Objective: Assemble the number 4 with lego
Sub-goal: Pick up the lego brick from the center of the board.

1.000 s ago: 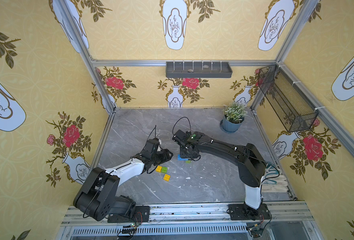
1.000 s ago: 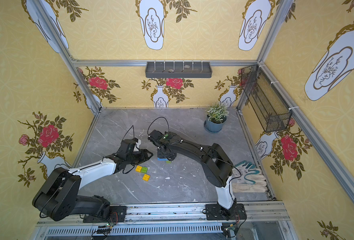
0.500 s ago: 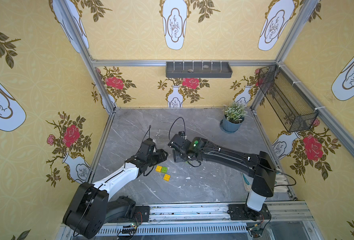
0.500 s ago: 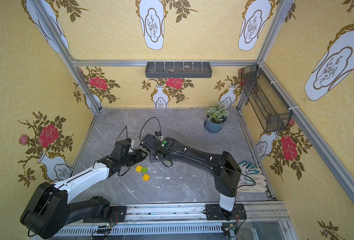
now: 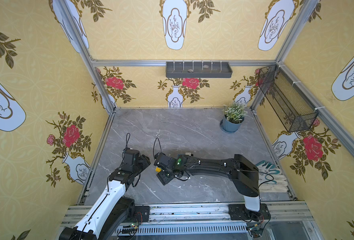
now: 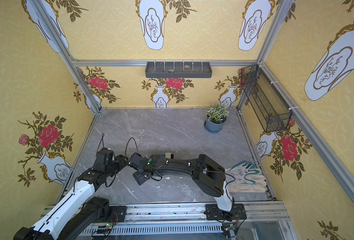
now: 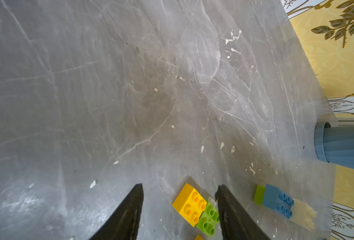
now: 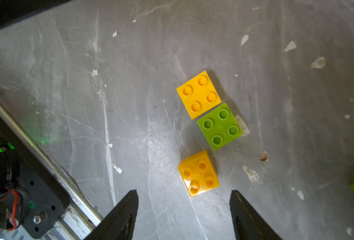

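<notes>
I need to lower my right gripper around the sides of the nearer yellow lego brick [image 8: 199, 172] next and close it, because the brick is below, in the gap between my open fingers.
Two yellow lego bricks [image 8: 199, 94] [image 8: 199, 175] and a lime green one [image 8: 219, 125] lie loose on the grey table, studs up. My right gripper [image 8: 183, 193] hovers open over them, and the nearer yellow brick sits just ahead of its fingertips. My left gripper [image 7: 179, 188] is open too, with a yellow brick [image 7: 189, 204] and the green brick [image 7: 208, 220] low between its fingers. A joined row of green, blue and white bricks [image 7: 275, 200], part of the number 4, lies apart from them. In a top view the arm hides most of that row [image 6: 167, 155].
A blue plant pot [image 5: 232, 124] stands at the back right of the table. Work gloves [image 5: 270, 176] lie at the right edge beside the right arm. A metal rail [image 8: 47, 162] runs along the front edge near my right gripper. A mesh basket [image 5: 286, 99] hangs on the right wall.
My right arm has swung left, away from the joined row, to above the loose yellow and green bricks, and its jaws have opened wider. The left arm shifted a little left.
</notes>
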